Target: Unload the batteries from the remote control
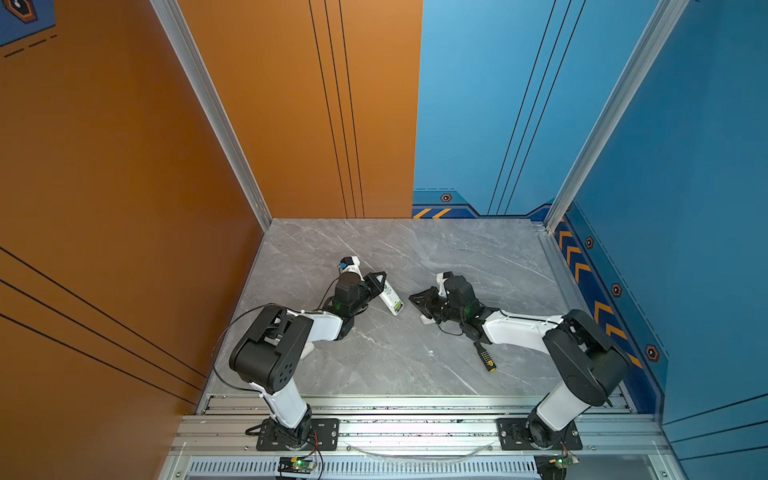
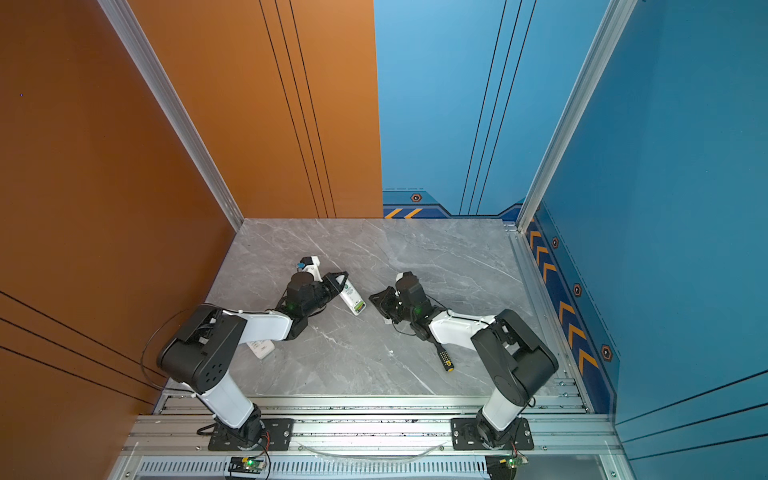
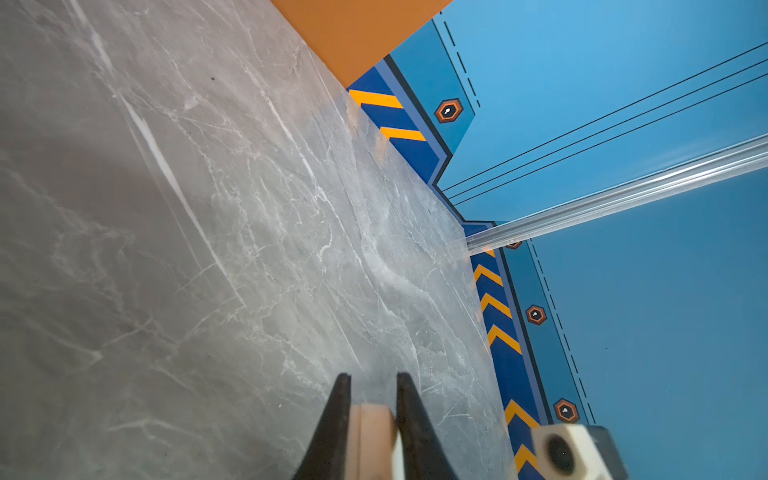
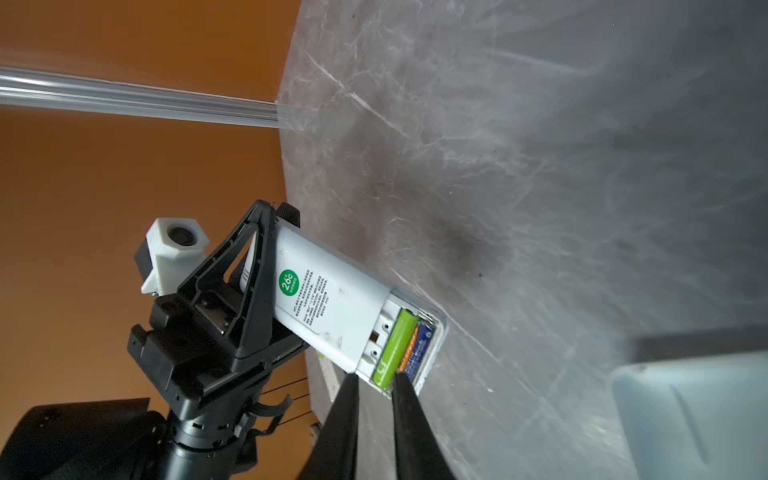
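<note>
My left gripper moves down back toward the base next and releases the white remote control [image 1: 392, 300], since bare marble tabletop lies below the gripper and nearer the base.
The white remote control [image 4: 332, 307] [image 1: 392, 300] is tilted over the table. My left gripper [image 1: 381, 280] [image 3: 372, 376] is shut on its far end. Its back compartment is uncovered and holds two batteries side by side, a lime green one [image 4: 395, 345] and a blue-and-orange one [image 4: 417, 353]. My right gripper [image 4: 375, 376] [image 1: 412, 298] sits just off that open end, in line with the green battery. Its jaws are a narrow gap apart with nothing between them. Whether the tips touch the remote I cannot tell.
A screwdriver [image 1: 484, 357] with a black-and-yellow handle lies on the grey marble table [image 1: 374, 365] under the right forearm. A white flat piece [image 2: 261, 348] lies beneath the left arm. A small white piece [image 1: 424, 319] lies below the right gripper. Walls enclose three sides.
</note>
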`<state>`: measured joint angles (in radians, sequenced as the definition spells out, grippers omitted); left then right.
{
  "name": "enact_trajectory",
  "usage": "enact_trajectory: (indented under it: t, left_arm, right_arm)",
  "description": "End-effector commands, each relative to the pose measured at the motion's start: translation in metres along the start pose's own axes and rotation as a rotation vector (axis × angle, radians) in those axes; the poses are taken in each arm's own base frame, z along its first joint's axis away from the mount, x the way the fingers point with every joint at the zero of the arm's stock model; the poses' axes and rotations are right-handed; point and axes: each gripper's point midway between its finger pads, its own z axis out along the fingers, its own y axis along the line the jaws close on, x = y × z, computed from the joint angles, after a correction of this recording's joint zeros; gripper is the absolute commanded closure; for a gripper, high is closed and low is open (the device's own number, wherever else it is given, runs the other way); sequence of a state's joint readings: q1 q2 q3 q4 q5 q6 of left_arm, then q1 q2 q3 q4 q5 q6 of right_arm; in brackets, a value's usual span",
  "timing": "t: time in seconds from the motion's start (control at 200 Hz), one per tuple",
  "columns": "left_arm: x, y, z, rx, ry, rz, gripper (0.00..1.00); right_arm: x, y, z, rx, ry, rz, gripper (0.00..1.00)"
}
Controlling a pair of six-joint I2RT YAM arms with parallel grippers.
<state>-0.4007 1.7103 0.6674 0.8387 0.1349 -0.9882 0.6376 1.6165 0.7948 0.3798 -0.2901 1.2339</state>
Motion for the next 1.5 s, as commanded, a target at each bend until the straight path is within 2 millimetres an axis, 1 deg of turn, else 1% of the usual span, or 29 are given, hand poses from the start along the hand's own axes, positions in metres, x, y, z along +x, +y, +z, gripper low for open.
enact_trajectory:
  t: [0.0,0.075,0.12,0.14,0.185,0.245,0.275,0.33,0.45,0.545,0.656,0.696,0.781,0.786,0.791,0.801,0.871,0.941,0.966,0.991,1.041,1.111,1.156,1.201,1.271,1.291,1.351,1.436,1.496]
  left_arm:
    - [0.000,0.000,0.003,-0.006,-0.021,-0.002,1.00]
    - [0.005,0.009,0.003,-0.024,-0.032,-0.035,1.00]
    - [0.009,0.014,0.002,-0.026,-0.043,-0.056,1.00]
    - [0.010,0.018,0.001,-0.034,-0.054,-0.070,0.99]
    - [0.013,0.026,-0.004,-0.054,-0.082,-0.090,0.98]
    - [0.016,0.034,-0.009,-0.079,-0.109,-0.112,0.96]
    - [0.019,0.036,-0.011,-0.089,-0.118,-0.122,0.95]
    - [0.024,0.039,-0.014,-0.105,-0.133,-0.131,0.93]
    - [0.039,0.050,-0.024,-0.158,-0.174,-0.163,0.86]
    - [0.051,0.063,-0.036,-0.209,-0.215,-0.198,0.71]
    - [0.065,0.077,-0.055,-0.262,-0.253,-0.223,0.38]
    - [0.071,0.084,-0.062,-0.280,-0.264,-0.253,0.28]
    - [0.078,0.092,-0.074,-0.299,-0.277,-0.288,0.15]
    - [0.077,0.092,-0.075,-0.300,-0.279,-0.288,0.12]
    - [0.077,0.092,-0.075,-0.301,-0.281,-0.287,0.06]
    - [0.077,0.092,-0.076,-0.300,-0.283,-0.286,0.01]
    - [0.077,0.093,-0.084,-0.344,-0.272,-0.302,0.02]
    - [0.076,0.093,-0.097,-0.459,-0.238,-0.287,0.02]
    - [0.069,0.080,-0.100,-0.481,-0.232,-0.261,0.02]
    - [0.066,0.080,-0.110,-0.575,-0.205,-0.211,0.02]
    - [0.049,0.067,-0.131,-0.702,-0.196,-0.115,0.02]
    - [0.031,0.057,-0.153,-0.823,-0.164,-0.060,0.02]
    - [0.027,0.051,-0.157,-0.843,-0.131,-0.078,0.02]
    - [0.028,0.045,-0.157,-0.833,-0.096,-0.098,0.02]
    - [0.027,0.027,-0.152,-0.791,-0.055,-0.118,0.02]
    - [0.028,0.022,-0.149,-0.778,-0.043,-0.122,0.02]
    - [0.032,0.008,-0.141,-0.739,0.009,-0.148,0.02]
    - [0.042,-0.017,-0.119,-0.631,0.112,-0.181,0.02]
    - [0.049,-0.036,-0.099,-0.514,0.182,-0.238,0.02]
  right_arm:
    - [-0.008,-0.023,-0.031,0.221,-0.017,-0.111,0.63]
    - [-0.020,-0.049,-0.056,0.386,-0.042,-0.139,0.51]
    - [-0.025,-0.065,-0.077,0.498,-0.049,-0.168,0.44]
    - [-0.030,-0.071,-0.089,0.550,-0.058,-0.188,0.42]
    - [-0.033,-0.080,-0.105,0.614,-0.056,-0.225,0.39]
    - [-0.032,-0.099,-0.129,0.710,-0.023,-0.244,0.36]
    - [-0.028,-0.113,-0.141,0.760,0.006,-0.238,0.35]
    - [-0.021,-0.128,-0.155,0.802,0.036,-0.233,0.33]
    - [-0.012,-0.148,-0.179,0.828,0.044,-0.212,0.30]
    - [-0.008,-0.157,-0.193,0.849,0.034,-0.201,0.27]
    - [0.003,-0.167,-0.199,0.857,0.081,-0.192,0.23]
    - [0.009,-0.169,-0.198,0.856,0.109,-0.195,0.22]
    - [0.018,-0.173,-0.200,0.867,0.156,-0.208,0.21]
    - [0.019,-0.174,-0.200,0.868,0.160,-0.211,0.21]
    - [0.019,-0.174,-0.200,0.867,0.162,-0.212,0.21]
    - [0.020,-0.174,-0.200,0.867,0.163,-0.217,0.21]
    - [0.023,-0.179,-0.200,0.878,0.181,-0.236,0.21]
    - [0.028,-0.185,-0.193,0.870,0.219,-0.246,0.23]
    - [0.030,-0.188,-0.190,0.869,0.238,-0.249,0.24]
    - [0.032,-0.189,-0.186,0.864,0.251,-0.258,0.25]
    - [0.034,-0.189,-0.180,0.860,0.272,-0.282,0.28]
    - [0.036,-0.193,-0.171,0.865,0.294,-0.320,0.35]
    - [0.039,-0.196,-0.164,0.861,0.315,-0.329,0.42]
    - [0.041,-0.197,-0.160,0.854,0.326,-0.344,0.49]
    - [0.042,-0.199,-0.156,0.856,0.337,-0.391,0.64]
    - [0.042,-0.200,-0.156,0.862,0.342,-0.405,0.70]
    - [0.038,-0.201,-0.159,0.886,0.343,-0.442,0.79]
    - [0.033,-0.194,-0.161,0.873,0.329,-0.508,0.88]
    - [0.031,-0.179,-0.163,0.836,0.318,-0.540,0.93]
